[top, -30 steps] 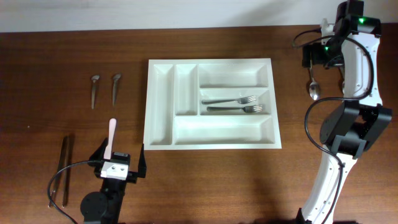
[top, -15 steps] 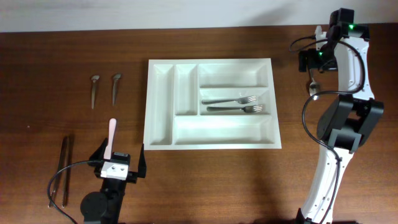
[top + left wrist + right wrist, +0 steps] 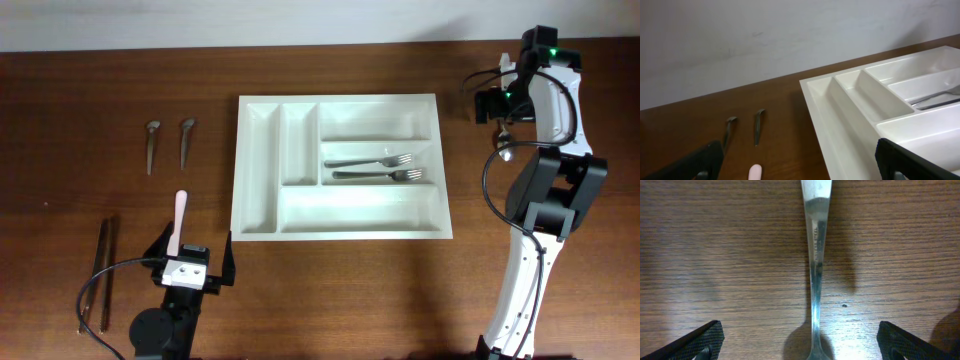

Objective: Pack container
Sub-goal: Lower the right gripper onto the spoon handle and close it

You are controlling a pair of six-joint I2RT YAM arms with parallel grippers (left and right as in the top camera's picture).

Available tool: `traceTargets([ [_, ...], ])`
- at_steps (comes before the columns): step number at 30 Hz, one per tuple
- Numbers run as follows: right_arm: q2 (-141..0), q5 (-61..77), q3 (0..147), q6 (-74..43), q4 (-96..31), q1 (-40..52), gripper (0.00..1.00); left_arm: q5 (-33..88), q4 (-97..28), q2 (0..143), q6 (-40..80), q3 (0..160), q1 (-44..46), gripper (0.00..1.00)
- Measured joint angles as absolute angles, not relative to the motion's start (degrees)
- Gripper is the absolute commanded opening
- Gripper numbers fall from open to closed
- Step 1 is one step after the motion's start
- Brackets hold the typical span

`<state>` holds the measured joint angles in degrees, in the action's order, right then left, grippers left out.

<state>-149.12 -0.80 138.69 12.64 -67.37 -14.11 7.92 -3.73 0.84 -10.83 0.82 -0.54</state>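
Observation:
Next, the right gripper moves down toward the tabletop and closes on the handle's thin part (image 3: pixel 815 306), because the metal spoon's handle already runs between its open fingers.
The container, a white cutlery tray (image 3: pixel 340 210), lies in the middle of the table. Two forks (image 3: pixel 375 167) lie in its middle long compartment. My right gripper (image 3: pixel 494 104) is open, right of the tray, above a metal spoon (image 3: pixel 506 149). In the right wrist view the spoon's handle (image 3: pixel 816 265) runs straight between my open fingers (image 3: pixel 800 342), not gripped. My left gripper (image 3: pixel 190 262) is open and empty near the front edge. It faces the tray's left rim (image 3: pixel 840 130) in the left wrist view.
Two small spoons (image 3: pixel 152 145) (image 3: pixel 186 141) lie left of the tray, also in the left wrist view (image 3: pixel 758 131). A pink-handled utensil (image 3: pixel 178 218) lies just ahead of my left gripper. Two dark thin sticks (image 3: pixel 100 275) lie at front left.
My right arm has swung slightly left and brought the gripper down over the spoon's handle. The left arm and the tray's contents have not moved.

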Motion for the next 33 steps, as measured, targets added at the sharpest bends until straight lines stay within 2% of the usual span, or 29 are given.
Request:
traceTargets([
  [30, -151.0, -1.4, 138.6, 12.2, -67.2, -14.6, 0.99, 7.9, -3.7, 0.8, -10.8, 0.8, -0.5, 0.99],
  [33, -151.0, -1.4, 138.6, 12.4, -67.2, -14.7, 0.83, 7.9, -3.7, 0.8, -10.8, 0.8, -0.5, 0.99],
])
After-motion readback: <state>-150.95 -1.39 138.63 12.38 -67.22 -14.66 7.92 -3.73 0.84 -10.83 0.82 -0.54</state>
